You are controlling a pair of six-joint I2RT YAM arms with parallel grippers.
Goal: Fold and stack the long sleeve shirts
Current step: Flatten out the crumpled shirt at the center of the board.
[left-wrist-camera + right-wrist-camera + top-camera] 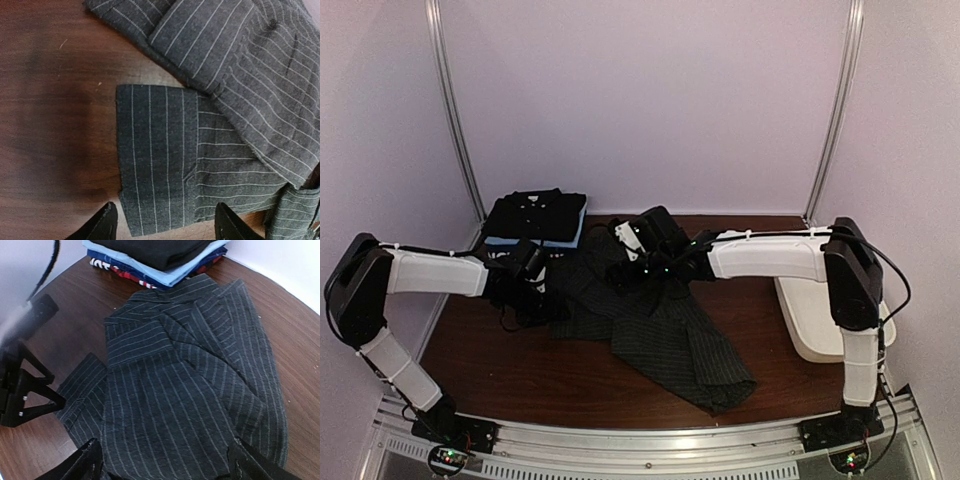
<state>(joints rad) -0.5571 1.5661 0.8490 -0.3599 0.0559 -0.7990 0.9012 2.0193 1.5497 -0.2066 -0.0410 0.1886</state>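
My left gripper will go down onto the cuff's nearest edge (161, 224) and close, because the sleeve cuff (155, 155) sticks out flat on the wood between the spread fingers.
A charcoal pinstriped shirt (660, 330) lies crumpled across the middle of the table. My left gripper (530, 262) hovers open over its left side; in the left wrist view the gripper (167, 225) has its fingers spread either side of a sleeve cuff (155, 155) lying flat on the wood. My right gripper (625, 268) is open above the shirt's upper part; in the right wrist view the gripper (165, 465) has its fingers wide over the folded pinstriped cloth (185, 390). A stack of folded shirts, black on light blue (535, 218), sits at the back left.
A white plastic tub (815, 315) stands at the right edge of the table. The stack of folded shirts shows in the right wrist view (155, 257) just beyond the pinstriped shirt. Bare brown tabletop (520, 370) lies in front of the shirt.
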